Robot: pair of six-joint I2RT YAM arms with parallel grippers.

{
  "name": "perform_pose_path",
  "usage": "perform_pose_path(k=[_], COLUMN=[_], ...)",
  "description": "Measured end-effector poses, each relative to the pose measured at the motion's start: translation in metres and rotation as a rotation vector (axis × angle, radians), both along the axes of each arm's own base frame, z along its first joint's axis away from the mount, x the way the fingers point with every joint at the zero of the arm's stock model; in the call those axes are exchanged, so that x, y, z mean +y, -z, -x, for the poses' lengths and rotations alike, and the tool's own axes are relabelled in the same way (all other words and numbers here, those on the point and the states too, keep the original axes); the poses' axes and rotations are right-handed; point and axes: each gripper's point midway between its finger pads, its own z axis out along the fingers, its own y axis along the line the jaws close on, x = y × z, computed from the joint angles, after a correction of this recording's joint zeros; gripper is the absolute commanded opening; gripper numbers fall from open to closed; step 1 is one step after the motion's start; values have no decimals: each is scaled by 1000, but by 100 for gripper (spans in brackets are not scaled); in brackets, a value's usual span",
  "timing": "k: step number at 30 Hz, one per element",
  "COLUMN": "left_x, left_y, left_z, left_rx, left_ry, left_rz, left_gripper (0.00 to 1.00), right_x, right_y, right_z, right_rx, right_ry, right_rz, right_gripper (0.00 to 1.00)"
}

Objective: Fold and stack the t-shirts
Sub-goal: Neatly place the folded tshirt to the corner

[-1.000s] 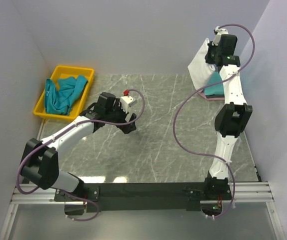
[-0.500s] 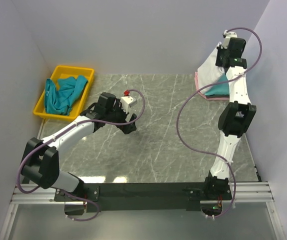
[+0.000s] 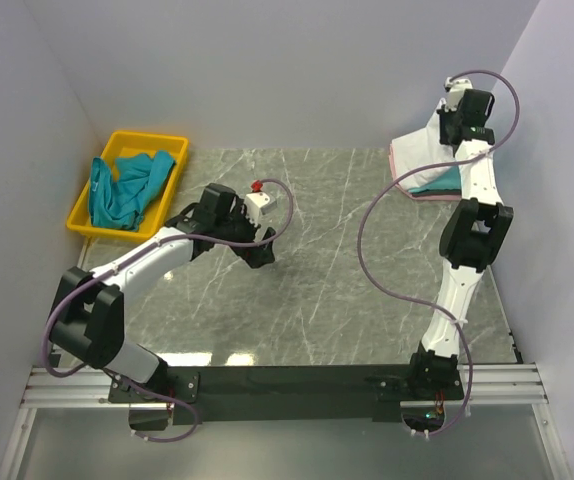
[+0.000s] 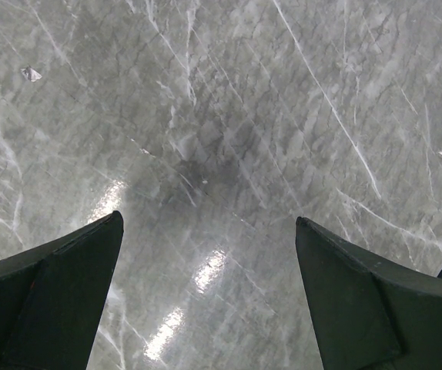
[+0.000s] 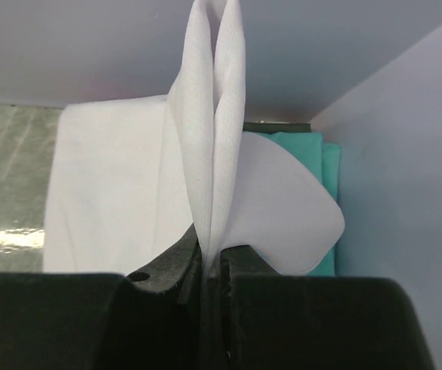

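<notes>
The right gripper lowers toward the side next, laying the raised white cloth over the folded teal t-shirt's edge (image 3: 452,180) (image 5: 325,176) by it, since that edge lies bare.
My right gripper (image 3: 451,122) is shut on the white t-shirt (image 3: 419,152) at the far right corner. In the right wrist view the white cloth (image 5: 128,185) is pinched between my jaws (image 5: 215,270) and hangs over a folded teal t-shirt (image 5: 313,150). That teal shirt (image 3: 442,182) lies on a pink one (image 3: 419,196) below the white shirt. A crumpled teal t-shirt (image 3: 127,185) lies in the yellow tray (image 3: 92,222). My left gripper (image 3: 257,252) is open and empty above bare marble mid-table, also seen in the left wrist view (image 4: 209,223).
The grey walls stand close behind and to the right of the shirt stack. The yellow tray sits at the table's far left corner. A purple cable (image 3: 367,240) loops off the right arm over the table.
My right gripper has carried the white shirt down and to the right, spreading it lower over the teal and pink stack. The left arm has barely moved.
</notes>
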Motion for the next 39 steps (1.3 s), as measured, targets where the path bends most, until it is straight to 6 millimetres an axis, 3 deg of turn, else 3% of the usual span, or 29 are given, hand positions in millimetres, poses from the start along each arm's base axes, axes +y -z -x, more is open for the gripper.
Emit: perform_pose_path(k=[5, 10, 13, 16, 17, 21, 23, 25, 27, 28, 32, 36, 39], left_x=[-2, -4, -6, -8, -8, -9, -10, -10, -8, -7, -1, 11, 22], left_y=[4, 5, 5, 4, 3, 0, -2, -4, -5, -6, -17, -34, -47], left_z=[-1, -5, -8, -9, -9, -9, -10, -10, -10, -10, -12, -20, -31], left_rx=[17, 27, 30, 34, 35, 36, 35, 37, 41, 41, 42, 25, 12], left_ry=[4, 5, 7, 12, 13, 18, 18, 16, 10, 7, -16, -59, -106], left_rz=[-6, -9, -8, -6, -5, 0, 2, 2, 4, 8, 36, 79, 112], left_gripper=[99, 99, 99, 99, 99, 99, 99, 100, 99, 100, 99, 99, 100], right_x=[-21, -40, -50, -59, -62, -76, -83, -90, -94, -94, -81, -46, -2], right_y=[10, 33, 47, 58, 63, 84, 87, 82, 74, 70, 57, 13, -26], right_z=[-4, -2, 0, -4, -5, -7, -7, -6, -7, -7, 5, 8, 9], right_rx=[1, 33, 56, 64, 68, 101, 106, 103, 83, 74, 78, 29, -26], right_ry=[11, 34, 42, 58, 64, 92, 115, 140, 164, 171, 169, 127, 59], right_rz=[60, 104, 135, 176, 187, 261, 295, 328, 351, 357, 350, 326, 292], right_gripper=[0, 1, 7, 21, 31, 43, 57, 68, 70, 76, 78, 78, 78])
